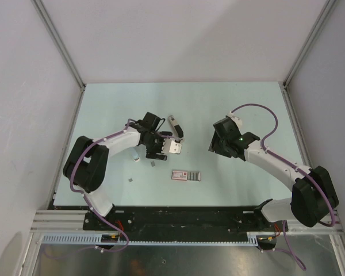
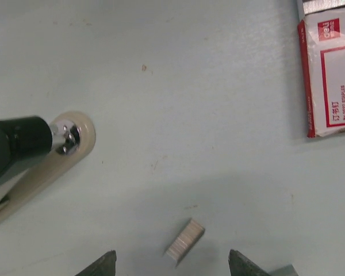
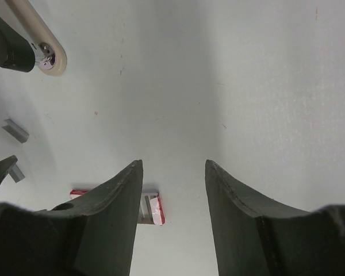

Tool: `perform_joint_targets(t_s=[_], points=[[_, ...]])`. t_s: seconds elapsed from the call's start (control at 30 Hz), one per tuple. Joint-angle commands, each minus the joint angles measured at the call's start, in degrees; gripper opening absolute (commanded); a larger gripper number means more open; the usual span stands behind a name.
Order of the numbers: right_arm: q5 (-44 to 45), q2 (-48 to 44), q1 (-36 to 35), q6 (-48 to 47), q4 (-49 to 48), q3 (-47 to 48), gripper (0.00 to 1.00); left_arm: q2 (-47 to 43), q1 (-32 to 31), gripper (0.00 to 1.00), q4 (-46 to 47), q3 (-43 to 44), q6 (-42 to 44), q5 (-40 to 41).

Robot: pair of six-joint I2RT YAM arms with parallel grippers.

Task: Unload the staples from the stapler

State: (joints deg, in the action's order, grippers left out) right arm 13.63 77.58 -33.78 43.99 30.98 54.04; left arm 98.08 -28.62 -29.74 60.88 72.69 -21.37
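Observation:
The short grey strip of staples lies below, between the open fingers of my left gripper, which moves down and closes on the strip next.
The stapler (image 1: 175, 127), dark with a pale beige base, lies on the table just beyond my left gripper (image 1: 157, 150). In the left wrist view it is at the left edge (image 2: 29, 158), apart from the fingers. A short grey strip of staples (image 2: 184, 240) lies on the table between the open left fingertips (image 2: 106, 265), touching neither. My left gripper (image 2: 172, 269) holds nothing. My right gripper (image 3: 173, 172) is open and empty over bare table, to the right of the stapler (image 3: 31, 31). Two staple strips (image 3: 15, 130) show at its left.
A pink-and-white staple box (image 1: 186, 175) lies in front of the stapler; it also shows in the left wrist view (image 2: 330, 75) and the right wrist view (image 3: 153, 208). A small white bit (image 1: 136, 159) and another loose grey strip (image 1: 130, 180) lie near the left arm.

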Motion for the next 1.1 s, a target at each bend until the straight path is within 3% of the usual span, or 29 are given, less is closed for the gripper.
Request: perform_joint_targets(t_s=[0.0,0.23,0.5,1.07], points=[[-1.3,-1.6,0.8,-1.1,-1.0,2.4,0.52,1.5,-0.7,0.8,0.1,3.3,5.2,-2.0],[-2.8,-1.3,1.8,-1.7,-1.6,2.4,0.52,3.4,-1.3,0.78,-0.1,3.6,7.4,-1.3],[-3.6,-1.2,2.9,-2.5,-1.6,2.4,0.5,4.3,-2.1,0.69,-2.0,3.2,8.2,-0.9],[-4.1,-0.7,3.3,-2.2,-2.0,2.4,0.43,7.5,-3.0,0.24,-9.1,6.7,5.5,0.9]])
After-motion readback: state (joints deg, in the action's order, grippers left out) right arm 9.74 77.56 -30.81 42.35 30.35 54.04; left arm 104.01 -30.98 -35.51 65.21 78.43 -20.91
